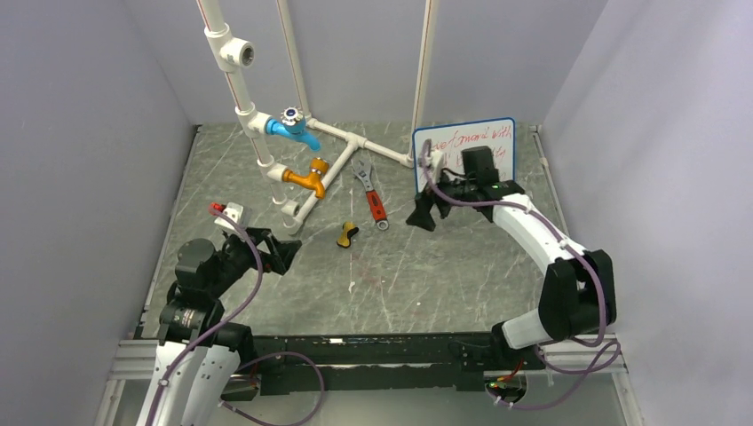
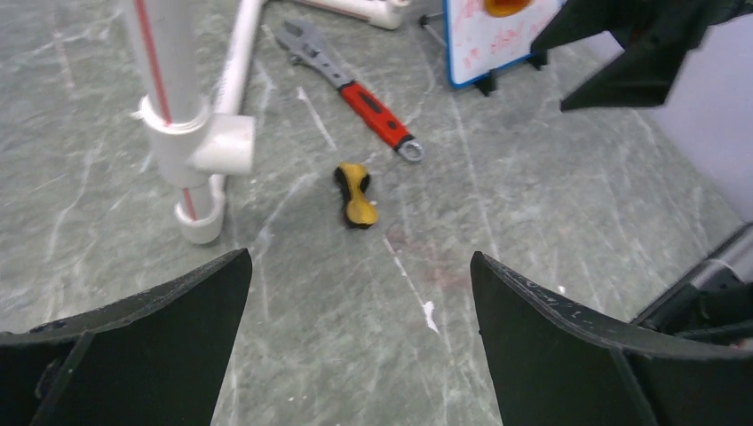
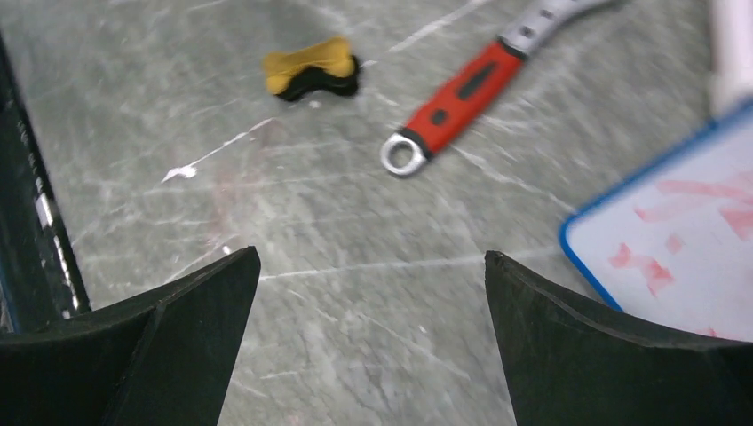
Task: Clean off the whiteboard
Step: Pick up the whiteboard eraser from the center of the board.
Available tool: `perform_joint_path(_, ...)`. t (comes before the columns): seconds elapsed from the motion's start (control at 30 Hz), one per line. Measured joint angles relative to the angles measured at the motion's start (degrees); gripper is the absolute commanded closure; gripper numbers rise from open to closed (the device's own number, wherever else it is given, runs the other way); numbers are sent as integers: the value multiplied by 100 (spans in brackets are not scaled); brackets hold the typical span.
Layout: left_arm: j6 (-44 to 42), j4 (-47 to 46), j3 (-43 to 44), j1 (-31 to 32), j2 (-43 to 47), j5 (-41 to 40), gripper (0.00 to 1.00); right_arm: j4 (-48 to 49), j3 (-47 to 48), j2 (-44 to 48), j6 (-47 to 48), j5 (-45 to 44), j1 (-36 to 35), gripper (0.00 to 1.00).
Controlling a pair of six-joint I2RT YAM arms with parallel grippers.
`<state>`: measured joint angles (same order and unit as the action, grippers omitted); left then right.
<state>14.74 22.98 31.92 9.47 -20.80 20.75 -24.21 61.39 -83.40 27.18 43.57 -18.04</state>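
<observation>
Next, my left gripper moves down and to its right in the top view and closes on the eraser's slim middle, since the eraser lies there.
The whiteboard stands upright at the back right, blue-framed, with red handwriting on its face. Its lower corner shows in the left wrist view and its edge in the right wrist view. My right gripper hangs open just in front of the board's left end, nothing between its fingers. A yellow and black bone-shaped eraser lies on the table between the arms. My left gripper is open and empty, a little left of the eraser.
A red-handled wrench lies behind the eraser. White pipework with a blue tap and an orange tap rises at the back left; one pipe end rests near my left gripper. Grey walls enclose the table.
</observation>
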Motion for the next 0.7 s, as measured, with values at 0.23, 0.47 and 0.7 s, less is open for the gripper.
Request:
perform_joint_path(0.23, 387, -511, -164, 0, 28, 922, 1, 741, -507, 363, -1143, -105, 1790, 0)
perform_joint_path(0.47, 1244, -1432, -994, 201, 249, 1421, 1, 841, -533, 363, -1294, -267, 2422, 0)
perform_joint_path(0.7, 1554, -1561, -1458, 1528, 197, 717, 1, 846, -599, 363, -1327, -83, 2516, 0)
